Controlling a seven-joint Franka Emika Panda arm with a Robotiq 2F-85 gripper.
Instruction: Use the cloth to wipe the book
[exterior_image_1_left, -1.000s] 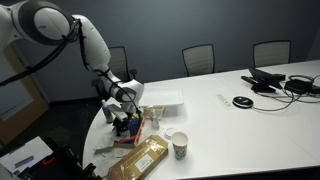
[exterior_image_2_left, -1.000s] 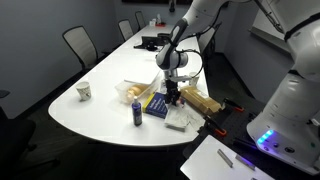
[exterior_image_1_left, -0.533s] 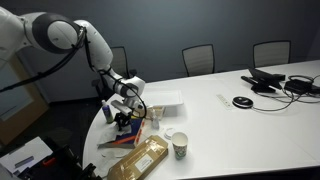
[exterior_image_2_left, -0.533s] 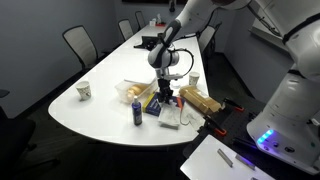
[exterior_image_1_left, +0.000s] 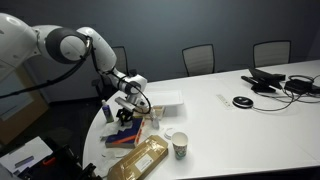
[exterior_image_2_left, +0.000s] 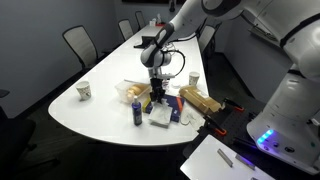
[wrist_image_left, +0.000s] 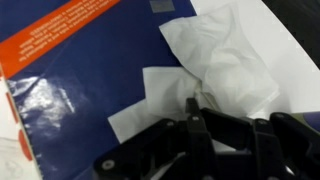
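I should lift the cloth up off the book (exterior_image_1_left: 124, 136) with my gripper and carry it across toward the brown box, to let it go over the tabletop between them, because that part of the tabletop is bare.
The dark blue book (wrist_image_left: 90, 70) with an orange band (wrist_image_left: 60, 35) fills the wrist view. A white cloth (wrist_image_left: 220, 65) lies crumpled on its cover and over its edge. My gripper (wrist_image_left: 195, 108) is shut on a fold of the cloth and presses it down on the book. In both exterior views the gripper (exterior_image_1_left: 125, 108) (exterior_image_2_left: 157, 96) stands low over the book (exterior_image_1_left: 124, 136) (exterior_image_2_left: 160, 108) near the table's end, and the cloth (exterior_image_2_left: 163, 120) shows as a white patch beside it.
A tan-yellow packet (exterior_image_1_left: 140, 160) (exterior_image_2_left: 198, 100) lies beside the book. A paper cup (exterior_image_1_left: 180, 146) (exterior_image_2_left: 85, 91), a blue can (exterior_image_2_left: 137, 112) and a white flat tray (exterior_image_1_left: 165, 99) stand close by. Cables and devices (exterior_image_1_left: 280, 82) sit at the far end. Chairs ring the table.
My gripper has slid sideways across the book with the cloth held in it, and the arm has swung with it. The other objects have not moved.
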